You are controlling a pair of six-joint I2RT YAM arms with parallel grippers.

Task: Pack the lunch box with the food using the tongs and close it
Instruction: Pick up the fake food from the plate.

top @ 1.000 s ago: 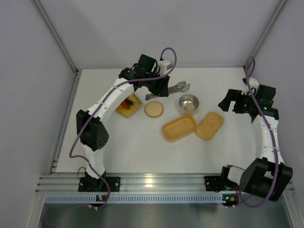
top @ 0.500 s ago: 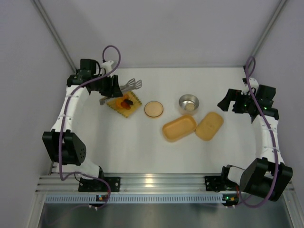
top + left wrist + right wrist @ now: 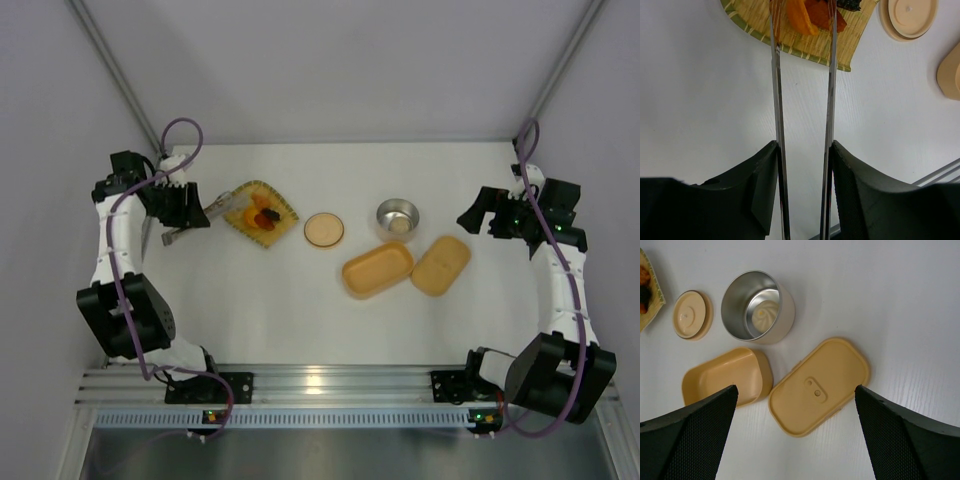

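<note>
The tongs in my left gripper go down and toward the woven tray next and squeeze, as the bright orange piece (image 3: 251, 216) (image 3: 800, 18) shows between the parted tong arms.
My left gripper (image 3: 188, 214) (image 3: 803, 150) holds the slim silver tongs (image 3: 220, 205) (image 3: 776, 100) open, one finger on each arm. The tong arms reach over the woven tray (image 3: 248, 192) (image 3: 790, 46), with orange and dark red food (image 3: 265, 216) (image 3: 799, 17) between them; their tips run off the top of the left wrist view. The tan-orange lunch box (image 3: 377, 270) (image 3: 725, 377) lies uncovered, with no food showing inside, and its flat lid (image 3: 441, 265) (image 3: 820, 385) rests beside it on the right. My right gripper (image 3: 478, 218) (image 3: 795, 387) hangs open above the lid, holding nothing.
A round steel bowl (image 3: 398, 217) (image 3: 757, 307) with a pale piece inside stands behind the lunch box. Its round tan lid (image 3: 323, 230) (image 3: 910, 17) (image 3: 690, 315) lies between bowl and tray. Walls close in the table on three sides.
The left arm has swung far left with the tongs, from behind the bowl to the table's left edge. The tongs now point over the tray. The right arm has not moved.
</note>
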